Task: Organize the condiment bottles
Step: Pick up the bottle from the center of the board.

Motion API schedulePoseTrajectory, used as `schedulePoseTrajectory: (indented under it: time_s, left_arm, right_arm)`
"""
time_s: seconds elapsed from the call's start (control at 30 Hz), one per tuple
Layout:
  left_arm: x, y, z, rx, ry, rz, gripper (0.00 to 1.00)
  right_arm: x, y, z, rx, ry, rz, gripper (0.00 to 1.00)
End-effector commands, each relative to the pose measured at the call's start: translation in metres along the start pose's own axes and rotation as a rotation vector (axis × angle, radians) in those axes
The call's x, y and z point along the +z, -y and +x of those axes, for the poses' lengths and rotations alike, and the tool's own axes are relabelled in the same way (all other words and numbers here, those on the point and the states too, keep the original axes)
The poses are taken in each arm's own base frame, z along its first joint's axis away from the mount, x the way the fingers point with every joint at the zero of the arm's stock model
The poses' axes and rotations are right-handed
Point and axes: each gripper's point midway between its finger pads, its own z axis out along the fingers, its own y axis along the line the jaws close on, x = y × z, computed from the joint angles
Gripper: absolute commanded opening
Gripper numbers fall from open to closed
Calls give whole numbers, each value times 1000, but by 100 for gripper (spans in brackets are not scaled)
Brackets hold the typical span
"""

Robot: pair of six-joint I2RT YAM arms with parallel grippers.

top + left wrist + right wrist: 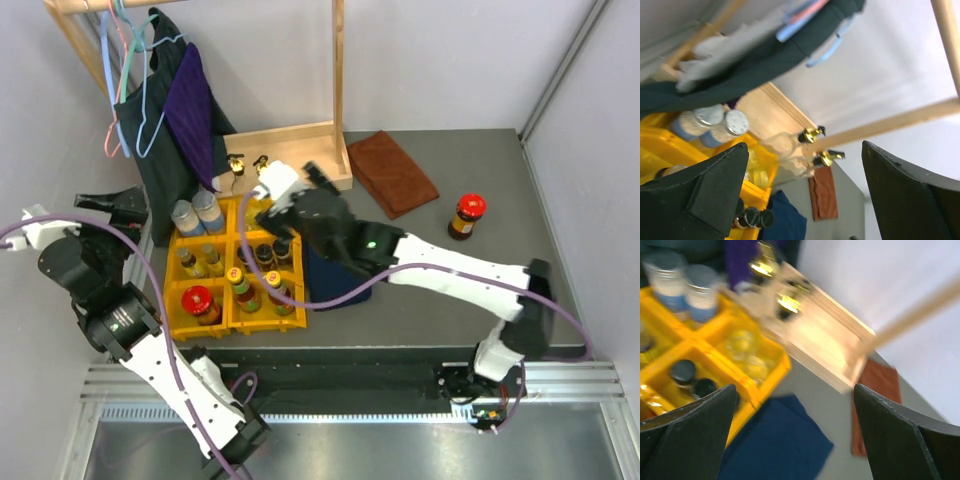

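The lone jar's red lid (471, 206) sits outside the bins, so my right gripper swings across to the right in the top view and lowers around it next.
The condiment bottles stand in yellow bins (172, 268): two white-lidded jars (196, 213), dark black-capped bottles (264, 251), yellow-capped sauce bottles (240, 285) and a red-lidded jar (199, 301). Two clear gold-topped bottles (248, 164) stand in the bins' back right compartment by the wooden rack; they also show in the left wrist view (812, 134) and the right wrist view (762, 267). Another red-lidded jar (467, 215) stands alone at the right. My right gripper (268, 205) (797, 440) hangs open and empty over the bins' back right corner. My left gripper (125, 205) (802, 200) is open and empty, left of the bins.
A wooden clothes rack base (300, 150) lies behind the bins, with dark and purple garments (170, 110) hanging at the back left. A blue cloth (335, 285) lies right of the bins under my right arm. A brown cloth (392, 170) lies at the back.
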Motion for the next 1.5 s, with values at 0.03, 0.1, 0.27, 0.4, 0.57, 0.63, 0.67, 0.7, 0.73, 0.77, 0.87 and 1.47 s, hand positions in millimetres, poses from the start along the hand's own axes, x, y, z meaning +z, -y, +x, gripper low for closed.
schedulePoseTrajectory:
  time_s: [0.03,0.1,0.27,0.4,0.57,0.63,0.67,0.7,0.73,0.77,0.87,1.47]
  left_arm:
    - [-5,55,14,102,-95,318,99]
    - [-8,66,20,118,-133,376,98]
    - [-11,88,25,157,-183,478,97]
    - [-15,102,31,169,-224,557,97]
    - [-31,136,51,152,-307,760,97]
    - [-29,143,58,171,-327,794,97]
    - [-35,151,69,169,-370,838,96]
    - [-31,154,76,166,-399,848,96]
    - [-30,155,82,187,-413,864,96]
    - [-28,162,92,180,-436,876,95]
    - [-23,167,113,198,-470,871,95]
    - [-44,184,279,515,-715,832,93]
  right_arm:
    - [-59,75,26,226,-37,196,99]
    - [-84,93,46,263,-71,232,99]
    - [-133,134,103,444,-161,373,99]
    - [-161,158,153,554,-234,493,99]
    - [-170,186,211,699,-303,627,99]
    - [-166,185,228,762,-320,636,99]
    - [-168,191,238,786,-334,671,99]
    - [-168,192,245,810,-341,686,99]
    - [-169,195,251,823,-351,708,99]
    - [-170,201,258,836,-366,738,99]
    - [-168,206,272,867,-401,775,99]
    - [-119,271,362,987,-556,940,99]
